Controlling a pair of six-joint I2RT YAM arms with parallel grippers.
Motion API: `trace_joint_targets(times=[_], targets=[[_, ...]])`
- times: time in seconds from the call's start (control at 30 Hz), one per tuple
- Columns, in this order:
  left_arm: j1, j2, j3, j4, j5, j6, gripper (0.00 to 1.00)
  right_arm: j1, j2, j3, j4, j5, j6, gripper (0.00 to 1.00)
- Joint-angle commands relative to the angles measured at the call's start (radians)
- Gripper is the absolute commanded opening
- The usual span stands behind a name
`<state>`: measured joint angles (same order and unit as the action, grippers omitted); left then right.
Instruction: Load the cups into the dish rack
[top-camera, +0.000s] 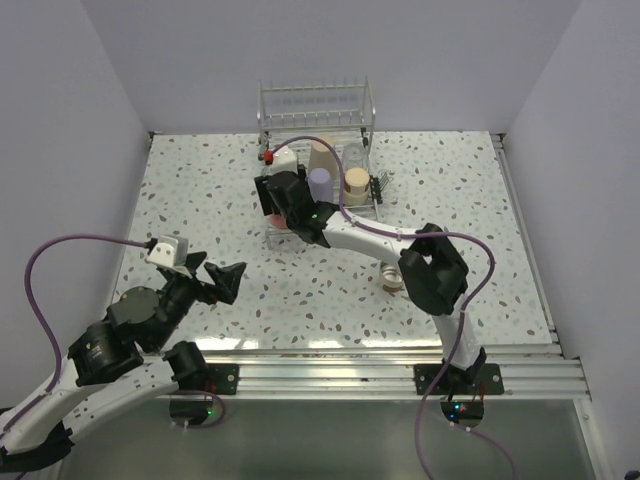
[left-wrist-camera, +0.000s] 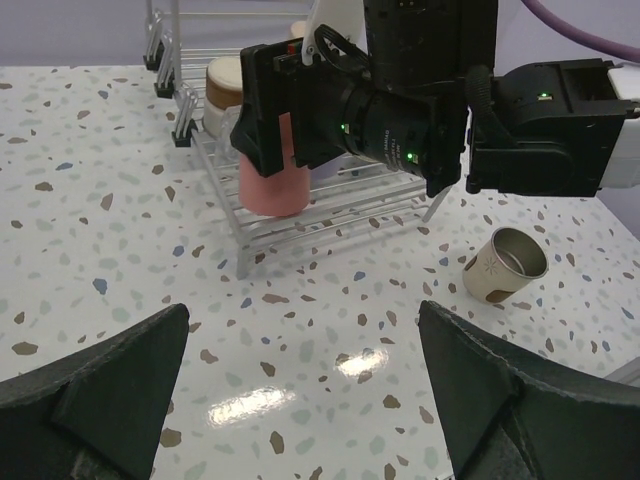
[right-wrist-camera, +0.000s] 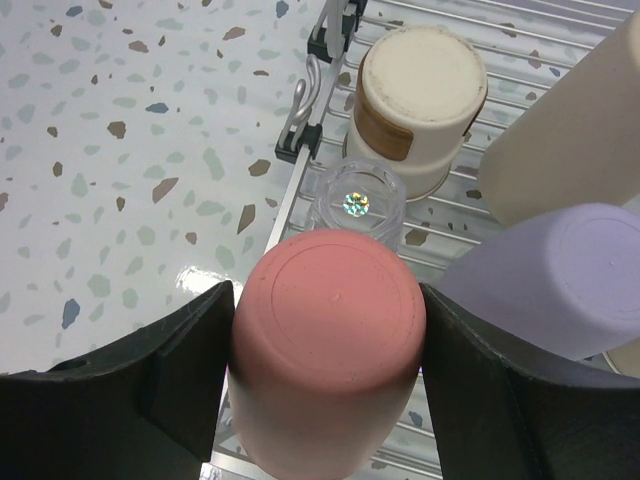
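Note:
The right gripper lowers the coral-pink cup onto the wires next, slightly toward the lavender cup.
The silver wire dish rack (top-camera: 315, 95) stands at the back of the table. In it, upside down, are a tall beige cup (right-wrist-camera: 575, 130), a lavender cup (right-wrist-camera: 560, 275), a tan-based cup (right-wrist-camera: 420, 95) and a clear cup (right-wrist-camera: 355, 200). My right gripper (right-wrist-camera: 328, 340) is shut on the inverted coral-pink cup (right-wrist-camera: 328, 330) at the rack's front left corner (left-wrist-camera: 272, 180), its rim at the wires. A metallic cup (left-wrist-camera: 505, 264) stands upright on the table, in front of the rack's right corner. My left gripper (left-wrist-camera: 300, 390) is open and empty over bare table.
The right arm (top-camera: 370, 238) reaches diagonally from its base to the rack and partly hides the upright cup (top-camera: 392, 280). A purple cable loops over the rack. White walls close in the table on three sides.

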<state>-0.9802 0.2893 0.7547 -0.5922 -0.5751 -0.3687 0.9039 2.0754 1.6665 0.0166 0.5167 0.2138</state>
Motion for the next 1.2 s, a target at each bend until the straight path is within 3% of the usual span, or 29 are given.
trace_joint_targets(times=[0.0,0.67,1.03,1.07,1.1,1.17], targets=[[0.003,-0.007,-0.002,0.043,0.015,0.034,1.0,0.01,0.006,0.006,0.13,0.083,-0.031,0.0],[0.006,-0.006,-0.002,0.043,0.02,0.036,1.0,0.013,0.071,0.006,0.123,0.212,-0.008,0.0],[0.009,-0.016,-0.003,0.046,0.023,0.037,1.0,0.01,0.077,0.015,0.066,0.195,0.078,0.0],[0.009,-0.018,-0.003,0.046,0.023,0.037,1.0,0.01,0.078,0.021,0.056,0.187,0.085,0.02],[0.009,-0.021,-0.003,0.046,0.024,0.037,1.0,0.01,0.086,0.035,0.036,0.178,0.085,0.14],[0.009,-0.025,-0.005,0.046,0.024,0.037,1.0,0.009,0.092,0.048,0.016,0.16,0.087,0.23]])
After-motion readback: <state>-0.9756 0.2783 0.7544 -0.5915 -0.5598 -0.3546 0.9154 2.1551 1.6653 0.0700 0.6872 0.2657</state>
